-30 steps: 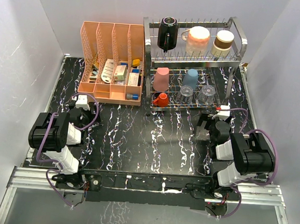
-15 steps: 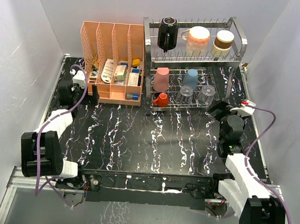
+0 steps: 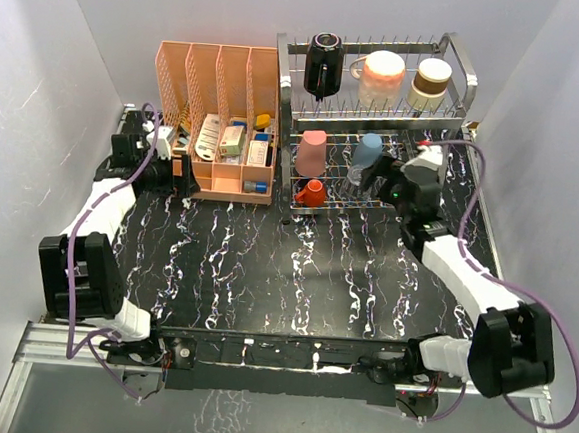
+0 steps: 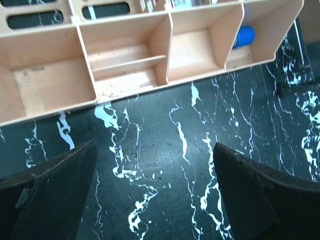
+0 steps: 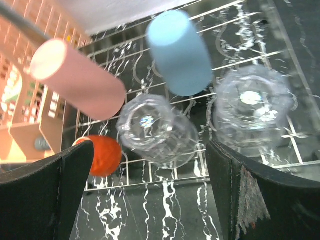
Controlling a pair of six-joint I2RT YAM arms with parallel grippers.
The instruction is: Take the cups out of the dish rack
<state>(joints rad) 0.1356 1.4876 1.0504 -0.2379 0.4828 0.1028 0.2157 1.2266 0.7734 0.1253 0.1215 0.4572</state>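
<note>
I need to move my right gripper down and toward the orange-red cup next, onto the clear glass (image 3: 352,184), because the glass is below and to the left in the top view.
The silver dish rack (image 3: 460,64) stands at the back right. Its upper tier holds a black mug (image 3: 323,64), a peach mug (image 3: 383,75) and a cream and brown cup (image 3: 431,82). The lower tier holds a pink tumbler (image 3: 312,152), a blue tumbler (image 3: 368,150), a small orange-red cup (image 3: 311,192) and two clear glasses (image 3: 355,182). My right gripper (image 3: 393,180) is open over the lower tier's front and covers the second glass from above. In the right wrist view my gripper (image 5: 150,147) frames one clear glass (image 5: 157,130); the second glass (image 5: 252,112) is at right. My left gripper (image 3: 177,175) is open and empty.
A peach-orange organizer (image 3: 217,121) with boxes and bottles stands left of the rack. My left gripper (image 4: 155,150) hovers over black marbled table just in front of its low compartments (image 4: 125,60). A blue cap (image 4: 245,36) lies in the rightmost compartment. White walls enclose the table.
Both arms unfolded from near their bases. The left gripper moved up to the organizer's front left. The right gripper swung left and up over the rack's lower tier.
</note>
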